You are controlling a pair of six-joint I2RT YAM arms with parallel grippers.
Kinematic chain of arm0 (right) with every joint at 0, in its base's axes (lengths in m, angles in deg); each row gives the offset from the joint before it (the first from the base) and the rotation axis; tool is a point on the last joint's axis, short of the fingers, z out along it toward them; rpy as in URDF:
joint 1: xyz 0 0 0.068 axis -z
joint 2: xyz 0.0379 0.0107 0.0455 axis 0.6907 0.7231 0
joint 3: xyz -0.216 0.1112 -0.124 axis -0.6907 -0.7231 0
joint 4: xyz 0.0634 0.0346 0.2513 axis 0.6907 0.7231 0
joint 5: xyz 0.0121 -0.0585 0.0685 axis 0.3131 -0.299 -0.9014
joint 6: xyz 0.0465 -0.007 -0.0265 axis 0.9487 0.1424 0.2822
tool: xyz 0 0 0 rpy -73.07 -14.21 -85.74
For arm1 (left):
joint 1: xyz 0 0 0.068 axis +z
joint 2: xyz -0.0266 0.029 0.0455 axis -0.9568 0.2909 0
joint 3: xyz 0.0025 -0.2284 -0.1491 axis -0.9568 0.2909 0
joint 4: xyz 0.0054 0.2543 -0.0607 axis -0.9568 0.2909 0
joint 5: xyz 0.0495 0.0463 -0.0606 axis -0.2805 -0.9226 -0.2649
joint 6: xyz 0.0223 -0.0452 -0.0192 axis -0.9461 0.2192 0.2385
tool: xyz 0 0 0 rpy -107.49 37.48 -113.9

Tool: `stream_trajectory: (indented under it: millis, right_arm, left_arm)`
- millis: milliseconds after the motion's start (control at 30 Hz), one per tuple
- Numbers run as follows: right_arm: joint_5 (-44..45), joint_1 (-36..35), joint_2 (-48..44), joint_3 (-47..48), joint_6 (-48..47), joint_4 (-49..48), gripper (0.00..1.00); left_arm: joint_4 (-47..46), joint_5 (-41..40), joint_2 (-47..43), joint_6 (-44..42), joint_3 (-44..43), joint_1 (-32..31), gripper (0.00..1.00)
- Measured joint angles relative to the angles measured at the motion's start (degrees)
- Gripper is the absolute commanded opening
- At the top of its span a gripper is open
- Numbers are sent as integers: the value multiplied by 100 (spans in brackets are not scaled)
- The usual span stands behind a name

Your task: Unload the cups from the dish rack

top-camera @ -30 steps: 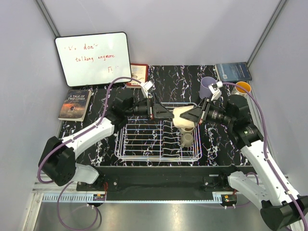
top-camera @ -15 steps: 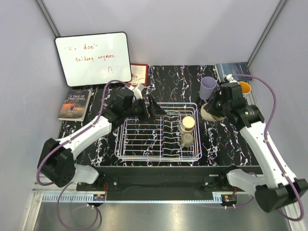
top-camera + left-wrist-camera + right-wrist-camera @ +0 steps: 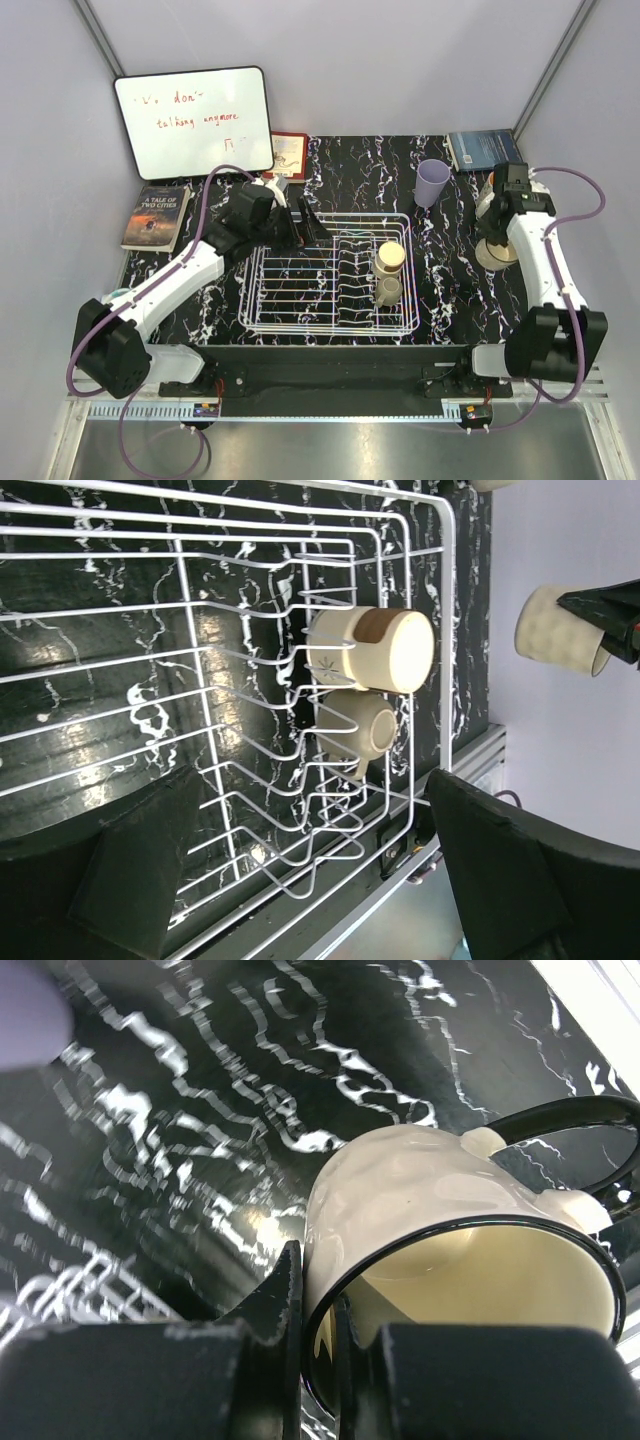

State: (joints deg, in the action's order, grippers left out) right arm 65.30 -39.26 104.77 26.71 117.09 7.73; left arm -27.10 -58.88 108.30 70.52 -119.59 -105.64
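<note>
My right gripper lowers the held cup next, still above empty table beside the wall, and moves outward toward the blue book to open.
The white wire dish rack [image 3: 300, 290] stands mid-table and holds two cups at its right end: a cream cup with a tan band [image 3: 389, 258] and a small olive-grey cup [image 3: 388, 291]. Both show in the left wrist view, the cream one [image 3: 370, 648] and the olive-grey one [image 3: 355, 725]. My right gripper [image 3: 496, 240] is right of the rack, shut on the wall of a cream black-rimmed cup [image 3: 420, 1190], one finger inside and one outside, low over the table. A lavender cup [image 3: 432, 182] stands behind the rack. My left gripper [image 3: 305, 222] is open and empty at the rack's far-left corner.
A whiteboard [image 3: 193, 122] leans at the back left, a book [image 3: 157, 216] lies at the left edge, a red booklet [image 3: 288, 155] behind the rack, and a blue book [image 3: 485, 148] at the back right. The grey wall is close to the right of the held cup.
My right arm carried the cream cup from above the rack's right end to the table's right side. My left gripper drew back left to the rack's far-left corner.
</note>
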Motion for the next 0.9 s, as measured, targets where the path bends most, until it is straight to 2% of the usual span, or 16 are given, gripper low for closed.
stream_trajectory:
  millis: [300,533,900]
  right_arm:
    - [0,765,1370,315,509,-352,0]
    - [-39,837,2446,1123,697,-584,0]
    - [164,883,3265,1696,678,-621,0]
  left_arm:
    - [153,-66,9,-125,39,0,99]
    - [212,-66,7,-188,52,0,99]
    - [422,-116,-7,-214,190,0,98]
